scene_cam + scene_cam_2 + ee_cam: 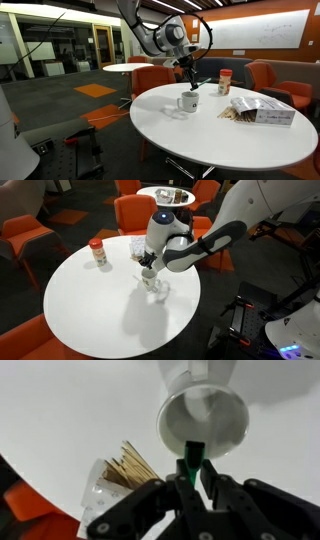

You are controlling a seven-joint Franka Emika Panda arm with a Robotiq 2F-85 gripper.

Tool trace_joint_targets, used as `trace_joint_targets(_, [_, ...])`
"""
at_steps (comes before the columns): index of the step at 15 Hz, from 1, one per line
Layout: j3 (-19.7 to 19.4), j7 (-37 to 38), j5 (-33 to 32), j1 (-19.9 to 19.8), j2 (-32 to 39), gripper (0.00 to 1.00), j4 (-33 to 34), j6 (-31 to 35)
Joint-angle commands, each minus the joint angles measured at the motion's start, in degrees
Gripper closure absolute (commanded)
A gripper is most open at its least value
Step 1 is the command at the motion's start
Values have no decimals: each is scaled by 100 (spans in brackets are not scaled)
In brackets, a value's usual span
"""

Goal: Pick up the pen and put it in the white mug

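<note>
The pen's dark tip shows only near the mug's rim, so I need to lower my gripper over the white mug's opening (204,416) next and let go of the green pen (191,460) into it.
The white mug (203,418) stands on the round white table (200,130); it also shows in both exterior views (188,102) (150,280). My gripper (190,478) is shut on the green pen (191,460), which points toward the mug's open rim in the wrist view. In both exterior views the gripper (186,80) (148,264) hangs just above the mug. The pen's dark tip sits at the mug's rim; whether it is inside I cannot tell.
A jar with a red lid (225,82) (97,252) stands behind the mug. A white bag of wooden sticks (258,110) (115,478) lies on the table beside it. Orange chairs (150,80) ring the table.
</note>
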Motion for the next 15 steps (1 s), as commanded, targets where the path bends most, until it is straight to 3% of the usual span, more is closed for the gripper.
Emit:
trace_joint_targets(1, [-489, 549, -438, 483, 280, 97, 179, 235])
trace_joint_targets(7, [-954, 1042, -703, 985, 334, 97, -53, 757])
trace_joint_targets(15, [-1088, 1139, -629, 1223, 265, 97, -411, 898])
